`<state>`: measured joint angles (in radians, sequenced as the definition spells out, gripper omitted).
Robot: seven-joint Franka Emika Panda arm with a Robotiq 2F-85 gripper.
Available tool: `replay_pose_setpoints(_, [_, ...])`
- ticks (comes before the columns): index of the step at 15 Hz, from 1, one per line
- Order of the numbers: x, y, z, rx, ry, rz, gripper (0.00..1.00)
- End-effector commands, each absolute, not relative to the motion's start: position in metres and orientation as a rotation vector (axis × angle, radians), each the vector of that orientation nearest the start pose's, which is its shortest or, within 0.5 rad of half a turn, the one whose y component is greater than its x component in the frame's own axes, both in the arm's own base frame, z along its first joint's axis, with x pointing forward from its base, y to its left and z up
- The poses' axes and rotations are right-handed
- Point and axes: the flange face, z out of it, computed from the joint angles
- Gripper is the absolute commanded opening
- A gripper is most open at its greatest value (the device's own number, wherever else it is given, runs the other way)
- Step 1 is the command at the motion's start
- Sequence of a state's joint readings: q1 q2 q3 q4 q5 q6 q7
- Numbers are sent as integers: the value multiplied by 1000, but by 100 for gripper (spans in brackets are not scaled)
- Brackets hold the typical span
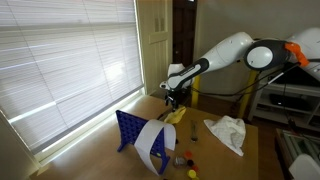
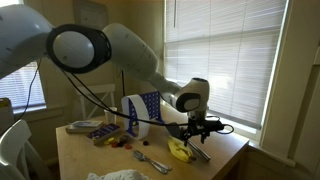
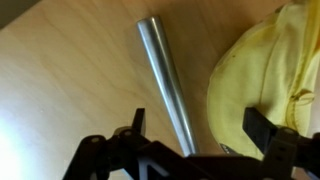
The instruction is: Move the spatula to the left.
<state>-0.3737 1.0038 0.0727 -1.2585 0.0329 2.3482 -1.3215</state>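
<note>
The gripper shifts away from the yellow cloth (image 1: 172, 117) next and lowers around the spatula's metal handle, because one finger still hangs over the cloth's edge.
The spatula shows in the wrist view as a shiny metal handle (image 3: 165, 75) lying on the wooden table, running from the upper middle down under the gripper. My gripper (image 3: 198, 125) is open, with its two black fingers on either side of the handle and just above it. The right finger hangs over a yellow pouch (image 3: 255, 75) beside the handle. In both exterior views the gripper (image 1: 172, 97) (image 2: 197, 130) points down over the yellow pouch (image 1: 172, 117) (image 2: 180, 150) near the table's window side. The spatula's blade is hidden in the wrist view.
A blue Connect Four grid (image 1: 130, 128) (image 2: 148, 105) stands on the table with a white sheet (image 1: 152, 145) against it. A white crumpled cloth (image 1: 228, 132) lies nearby. Another metal utensil (image 2: 150, 160) and small coloured items (image 2: 125, 141) lie mid-table. Window blinds (image 1: 60, 60) run along one side.
</note>
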Motion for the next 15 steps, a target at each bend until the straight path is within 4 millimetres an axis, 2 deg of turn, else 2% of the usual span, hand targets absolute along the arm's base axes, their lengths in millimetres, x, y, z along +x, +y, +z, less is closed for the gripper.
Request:
replay_pose_setpoints(1, [722, -237, 145, -2690, -1601, -216, 100])
replay_pose_setpoints(5, [722, -237, 143, -2624, -1708, -215, 100])
replay_pose_setpoints(8, [725, -238, 143, -2603, -1746, -227, 90])
replay_pose_setpoints(9, [727, -238, 144, -2606, -1741, -235, 94])
replay_pose_setpoints(10, [728, -238, 144, -2606, -1736, -235, 93])
replay_pose_setpoints(12, [731, -237, 145, -2614, -1727, -253, 97])
replay_pose_setpoints(15, [736, -236, 142, -2619, -1705, -282, 96])
